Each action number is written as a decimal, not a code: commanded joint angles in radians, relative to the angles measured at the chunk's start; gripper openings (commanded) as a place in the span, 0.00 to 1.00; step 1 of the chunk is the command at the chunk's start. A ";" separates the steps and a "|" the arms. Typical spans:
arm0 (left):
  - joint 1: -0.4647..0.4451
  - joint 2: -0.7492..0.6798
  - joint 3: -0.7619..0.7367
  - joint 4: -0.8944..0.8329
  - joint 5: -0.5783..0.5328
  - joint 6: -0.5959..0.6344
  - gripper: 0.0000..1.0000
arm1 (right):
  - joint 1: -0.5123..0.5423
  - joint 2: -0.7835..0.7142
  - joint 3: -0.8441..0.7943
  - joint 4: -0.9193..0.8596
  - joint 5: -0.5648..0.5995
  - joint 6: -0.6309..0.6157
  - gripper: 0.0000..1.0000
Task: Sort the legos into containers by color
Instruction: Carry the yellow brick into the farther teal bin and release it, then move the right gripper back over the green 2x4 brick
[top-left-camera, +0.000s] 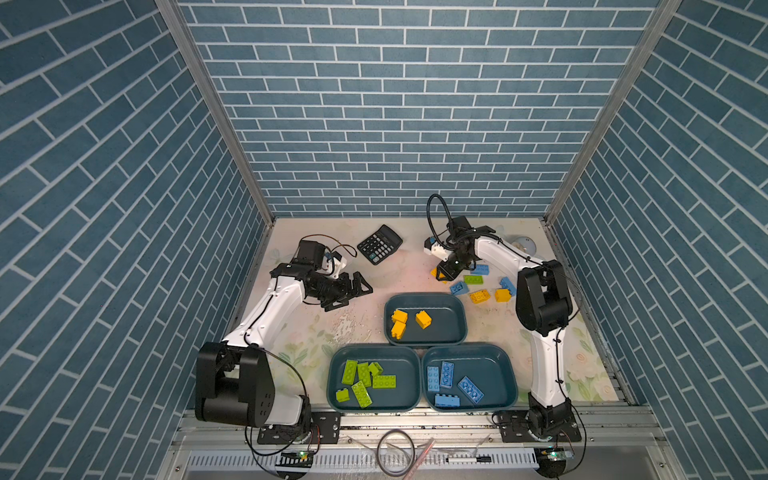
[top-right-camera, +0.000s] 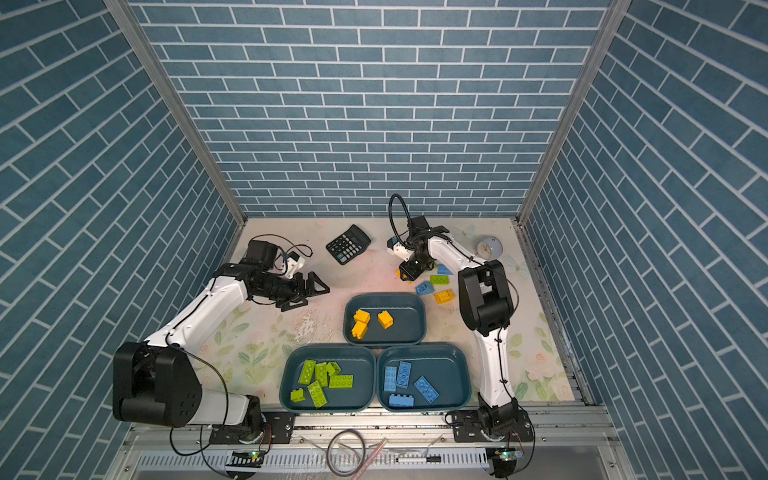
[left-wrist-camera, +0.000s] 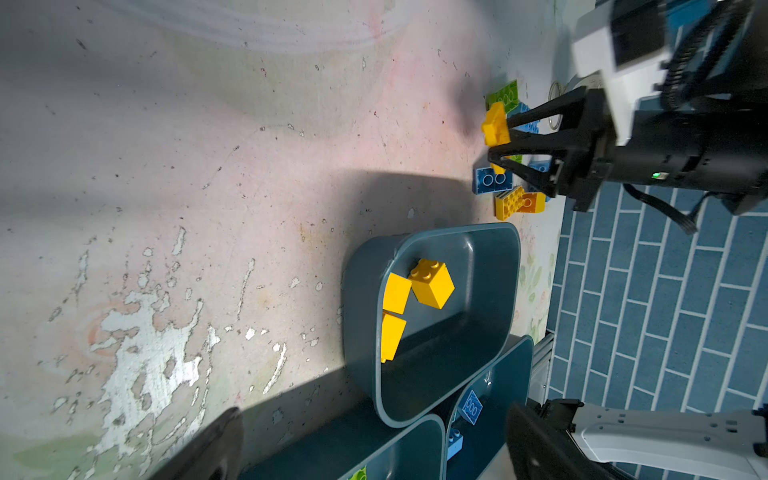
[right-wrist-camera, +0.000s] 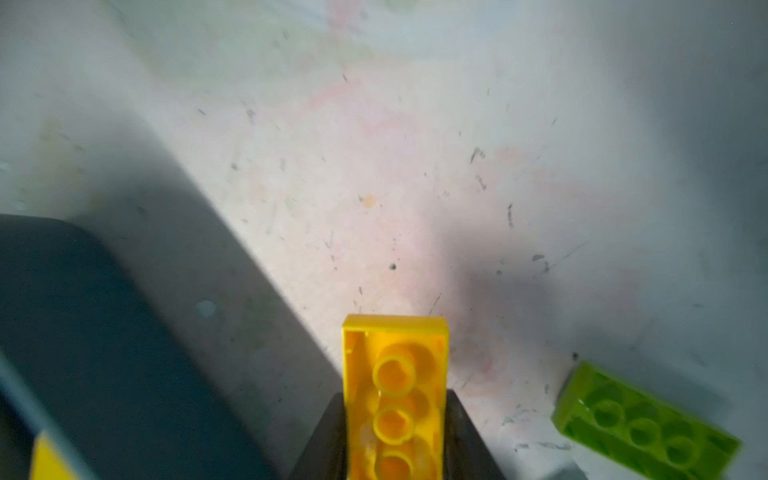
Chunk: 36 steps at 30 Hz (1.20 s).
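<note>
The yellow lego goes up and back over the rear container (top-left-camera: 446, 328) next. My right gripper releases it there, since the other yellows lie there, back from my gripper.
My right gripper (top-left-camera: 443, 277) is shut on an oblong yellow lego (right-wrist-camera: 395, 374), hollow underside facing the wrist camera, just above the table behind the containers. Several loose legos lie beside it: blue (top-left-camera: 459, 287), green (top-left-camera: 473, 279), yellow (top-left-camera: 479, 296). The rear container (top-left-camera: 446, 328) holds three yellow legos (top-left-camera: 423, 320). The front left container (top-left-camera: 401, 401) holds green ones (top-left-camera: 360, 384), the front right container (top-left-camera: 492, 370) blue ones (top-left-camera: 446, 374). My left gripper (top-left-camera: 356, 287) hovers open and empty at the left, its fingers (left-wrist-camera: 536, 440) wide apart.
A black calculator (top-left-camera: 380, 244) lies at the back centre. A small round white object (top-right-camera: 489, 247) sits at the back right, near the wall. Blue brick-patterned walls enclose three sides. Cables and a metal rail run along the front edge.
</note>
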 joint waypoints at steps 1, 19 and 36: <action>0.007 -0.025 0.017 0.000 0.023 0.004 1.00 | 0.010 -0.155 -0.079 0.000 -0.100 -0.027 0.23; 0.007 -0.061 0.006 0.031 0.049 -0.017 1.00 | 0.322 -0.417 -0.493 0.109 -0.212 -0.015 0.47; 0.007 -0.070 0.010 0.121 0.071 -0.059 1.00 | -0.082 -0.395 -0.416 0.121 -0.047 -0.037 0.67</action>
